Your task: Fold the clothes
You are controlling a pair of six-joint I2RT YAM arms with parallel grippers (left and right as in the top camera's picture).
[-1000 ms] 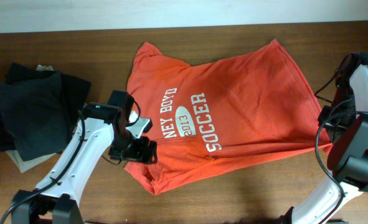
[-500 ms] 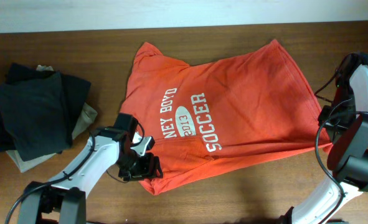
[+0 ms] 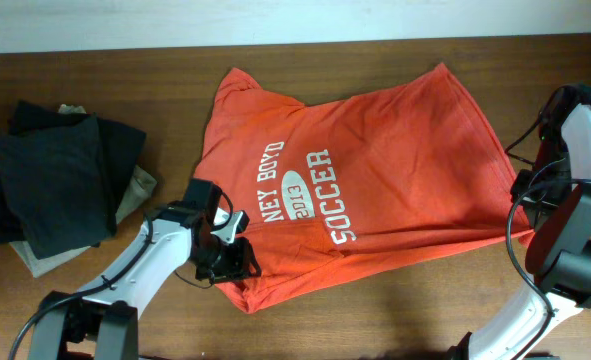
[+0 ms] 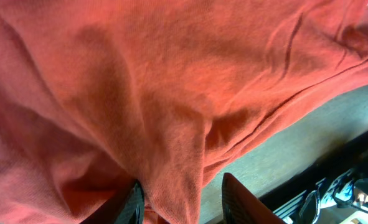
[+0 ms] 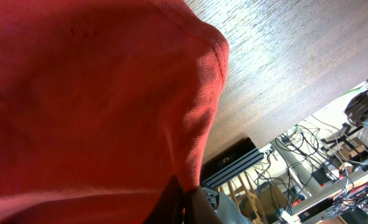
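Note:
My right gripper holds the hem and should next carry it outward over the flat red cloth beyond it and let it go, because the shirt [image 4: 171, 124] still lies spread there.
The red-orange T-shirt [image 3: 375, 170] lies spread on the wooden table [image 3: 405, 300], with a white print reading "NEY BOYD 2013 SOCCER". My left gripper [image 3: 227, 262] sits at the shirt's near-left corner. In the left wrist view its jaws [image 4: 184, 202] are open with a raised fold of the shirt [image 4: 171, 124] between them. My right gripper [image 3: 522, 192] is at the shirt's right edge. In the right wrist view its fingers [image 5: 187, 205] are pressed together on the shirt's hem [image 5: 202, 112].
A pile of folded dark garments [image 3: 55, 175] with a beige one [image 3: 135, 190] under it lies at the left of the table. The right arm's body [image 3: 575, 230] stands at the right edge. The table's far edge meets a white wall.
My left gripper has moved toward the near edge along the shirt's left side and now sits at its near-left corner. The right arm and the shirt have not moved.

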